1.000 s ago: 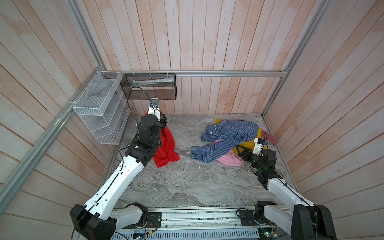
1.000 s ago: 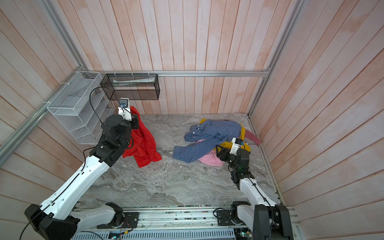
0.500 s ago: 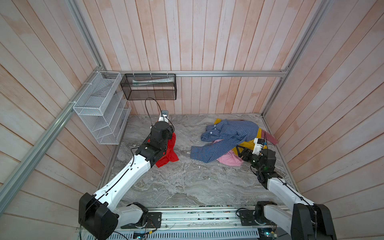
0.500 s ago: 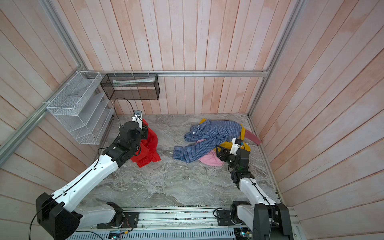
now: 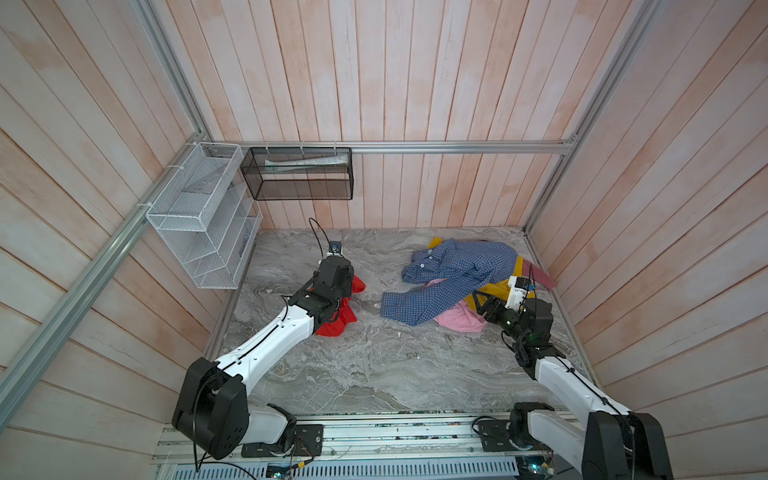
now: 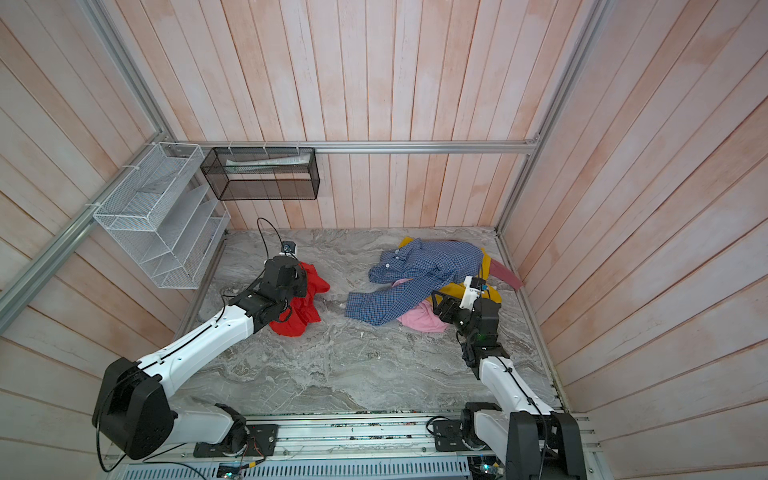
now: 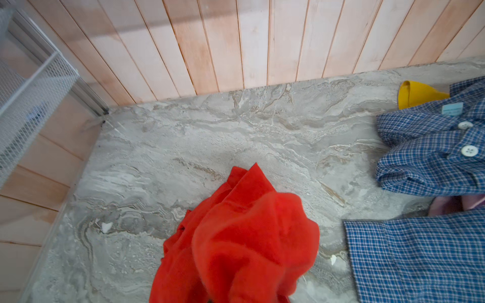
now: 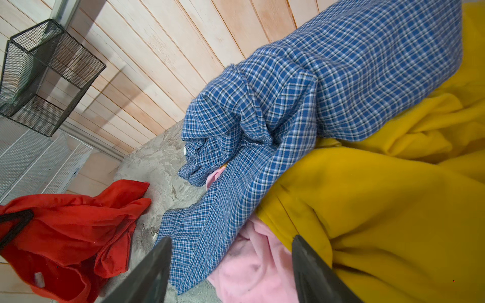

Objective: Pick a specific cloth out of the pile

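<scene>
My left gripper should next lower the red cloth onto the marble below and release it, clear of the pile.
The cloth (image 5: 347,318), plain bright red, lies bunched on the marble table left of the pile, partly under my left wrist; it also shows in a top view (image 6: 301,318). My left gripper (image 5: 338,282) is shut on the cloth. In the left wrist view the cloth (image 7: 244,236) covers the jaws completely. The pile is a blue checked shirt (image 5: 457,270) over yellow (image 5: 500,286), pink (image 5: 457,320) and dusty-rose (image 5: 540,276) cloths. My right gripper (image 8: 231,238) stands open at the pile's near edge, its fingers either side of the pink cloth (image 8: 252,265) and the shirt's hem, holding nothing.
A white wire rack (image 5: 199,224) hangs on the left wall and a black mesh basket (image 5: 297,174) on the back wall. Wooden walls close in three sides. The arms' mounting rail (image 5: 374,434) runs along the table's front edge.
My left arm has come down and moved right, toward the table's middle. The red cloth, hanging a second ago, now rests bunched on the marble. The right arm has not moved.
</scene>
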You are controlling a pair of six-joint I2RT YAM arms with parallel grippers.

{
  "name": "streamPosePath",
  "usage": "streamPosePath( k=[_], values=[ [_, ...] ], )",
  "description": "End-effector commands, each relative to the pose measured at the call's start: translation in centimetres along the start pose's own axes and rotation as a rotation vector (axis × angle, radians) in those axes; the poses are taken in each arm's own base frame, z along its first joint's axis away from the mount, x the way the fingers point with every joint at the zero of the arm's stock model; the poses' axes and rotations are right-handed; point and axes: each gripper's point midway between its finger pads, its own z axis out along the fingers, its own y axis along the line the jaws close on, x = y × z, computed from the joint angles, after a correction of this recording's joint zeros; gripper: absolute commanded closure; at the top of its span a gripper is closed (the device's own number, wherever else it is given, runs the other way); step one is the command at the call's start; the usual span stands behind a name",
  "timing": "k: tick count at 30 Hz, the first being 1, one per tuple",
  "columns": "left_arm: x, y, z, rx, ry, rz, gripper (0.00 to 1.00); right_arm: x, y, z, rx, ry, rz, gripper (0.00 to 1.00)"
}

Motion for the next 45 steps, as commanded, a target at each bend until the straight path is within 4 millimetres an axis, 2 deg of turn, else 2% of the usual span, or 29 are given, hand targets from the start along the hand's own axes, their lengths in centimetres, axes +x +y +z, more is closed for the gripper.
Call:
streamPosePath(
  k=[1, 4, 8, 11, 14, 19, 22, 23, 26, 29, 32, 36, 39, 42, 45],
  values=[
    [3.8, -0.2, 1.6, 0.03, 0.124, -0.066, 1.0, 0.2, -0.3, -0.2, 0.01, -0.001, -0.004, 0.27],
    [6.0, 0.3, 2.9, 0.036, 0.197, -0.108, 1.0, 0.3, -0.3, -0.2, 0.01, 0.0, -0.005, 0.27],
    [7.4, 2.1, 4.3, -0.015, 0.246, -0.157, 0.99, 0.3, -0.3, -0.3, 0.01, 0.002, -0.009, 0.27],
    [7.9, 3.2, 5.0, -0.021, 0.273, -0.21, 0.94, 0.3, -0.3, -0.4, 0.014, 0.0, -0.011, 0.27],
    [9.0, 3.4, 5.7, -0.006, 0.311, -0.216, 0.86, 0.4, -0.5, -0.6, 0.021, -0.008, -0.008, 0.27],
    [12.7, 3.7, 7.1, -0.058, 0.423, -0.199, 0.82, 0.5, -0.7, -0.6, 0.025, -0.012, -0.005, 0.27],
    [13.9, 3.9, 7.3, -0.077, 0.449, -0.203, 0.78, 0.4, -0.7, -0.7, 0.03, -0.014, -0.015, 0.27],
    [13.9, 4.1, 7.3, -0.09, 0.447, -0.207, 0.76, 0.4, -0.8, -0.7, 0.034, -0.015, -0.017, 0.27],
    [13.1, 4.4, 6.9, -0.103, 0.421, -0.222, 0.52, 0.4, -0.8, -0.7, 0.037, -0.016, -0.021, 0.27],
    [11.0, 4.6, 5.7, -0.087, 0.357, -0.239, 0.3, 0.4, -0.9, -0.7, 0.042, -0.015, -0.024, 0.27],
    [8.7, 4.8, 4.1, -0.066, 0.288, -0.26, 0.17, 0.4, -1.0, -0.7, 0.046, -0.015, -0.028, 0.27],
    [7.3, 4.5, 2.4, -0.032, 0.251, -0.263, 0.06, 0.2, -0.9, -0.7, 0.045, -0.018, -0.036, 0.27],
    [7.1, 3.8, 1.6, -0.011, 0.247, -0.244, 0.05, 0.0, -0.8, -0.7, 0.044, -0.02, -0.042, 0.27],
    [7.1, 2.5, 1.2, 0.024, 0.237, -0.218, 0.01, 0.0, -0.8, -0.7, 0.045, -0.019, -0.046, 0.27],
    [7.7, 0.3, 1.5, 0.085, 0.253, -0.157, 0.0, 0.0, -0.8, -0.7, 0.047, -0.018, -0.048, 0.27]
  ],
)
